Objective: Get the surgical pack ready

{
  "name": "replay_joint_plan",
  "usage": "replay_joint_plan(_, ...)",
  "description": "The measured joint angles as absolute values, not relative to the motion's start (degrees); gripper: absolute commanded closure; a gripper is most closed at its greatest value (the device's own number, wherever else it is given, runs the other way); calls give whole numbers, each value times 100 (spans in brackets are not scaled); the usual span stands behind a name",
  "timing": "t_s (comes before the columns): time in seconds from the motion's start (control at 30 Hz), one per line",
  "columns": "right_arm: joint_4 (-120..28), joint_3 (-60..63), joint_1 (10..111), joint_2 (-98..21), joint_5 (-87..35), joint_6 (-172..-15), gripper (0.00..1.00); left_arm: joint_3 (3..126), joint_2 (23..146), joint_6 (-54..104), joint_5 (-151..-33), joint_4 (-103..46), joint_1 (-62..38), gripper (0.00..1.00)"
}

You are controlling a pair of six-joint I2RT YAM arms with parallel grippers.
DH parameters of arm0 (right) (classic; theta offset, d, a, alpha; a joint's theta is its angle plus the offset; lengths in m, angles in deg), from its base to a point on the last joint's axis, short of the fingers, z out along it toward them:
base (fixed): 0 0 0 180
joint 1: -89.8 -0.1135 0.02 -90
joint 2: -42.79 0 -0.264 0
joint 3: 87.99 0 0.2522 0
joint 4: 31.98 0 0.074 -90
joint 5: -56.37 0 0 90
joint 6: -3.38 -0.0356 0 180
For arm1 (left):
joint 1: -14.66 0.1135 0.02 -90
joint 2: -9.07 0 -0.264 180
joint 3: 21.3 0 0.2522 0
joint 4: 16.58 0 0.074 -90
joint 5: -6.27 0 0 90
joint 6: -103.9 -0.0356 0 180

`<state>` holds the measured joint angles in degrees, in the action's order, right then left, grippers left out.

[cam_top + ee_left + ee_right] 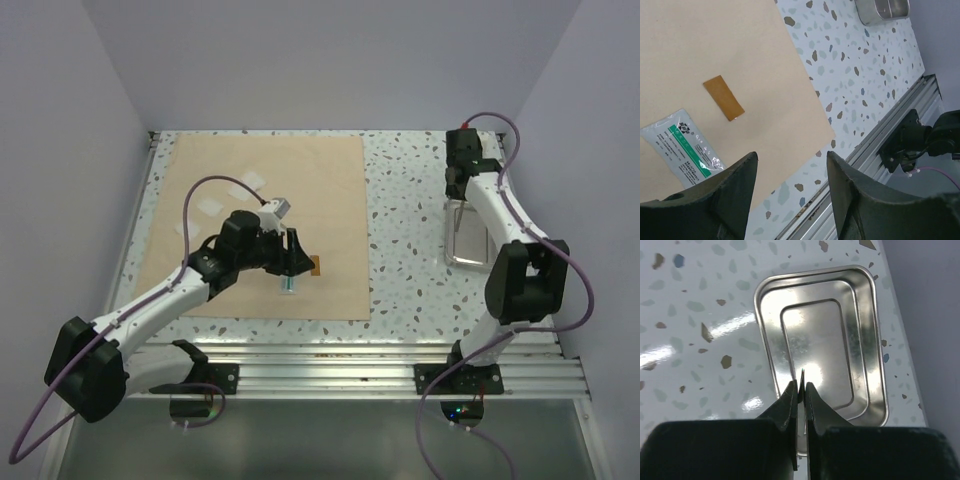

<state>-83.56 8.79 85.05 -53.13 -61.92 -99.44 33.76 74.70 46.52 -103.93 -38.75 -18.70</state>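
Note:
The empty steel tray is below, so the robot's right gripper will next lower the pinched metal tip inside the tray's side nearest the sheet and let it go.
The tan sheet [262, 225] lies on the left half of the table. On it are white gauze squares [250, 184], a clear packet with green print [682, 147] and a brown strip [723, 97]. My left gripper [791, 160] hangs open over the sheet's near edge with nothing between its fingers, the packet just to its left. The steel tray [867, 340] stands empty at the right; it also shows as the tray [468, 232] from above. My right gripper [801, 387] is shut over the tray, pinching a thin pointed metal tool [802, 376].
The speckled table [410, 250] runs between the sheet and the tray. An aluminium rail [350, 365] with both arm bases borders the near edge. Grey walls close in the left, back and right sides.

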Motion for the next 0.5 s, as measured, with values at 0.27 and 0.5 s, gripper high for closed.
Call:
replay_joint_plan(0.27,-8488,912,8968,-6321,-6186,-9352,100,3245,7483,4573,-10402,-3870,-1822,39)
replay_joint_plan(0.5,-8695,1246,8968,-6758,-5676,-9260,100,3241,7581,4562,-10420,-3868,-1766,39)
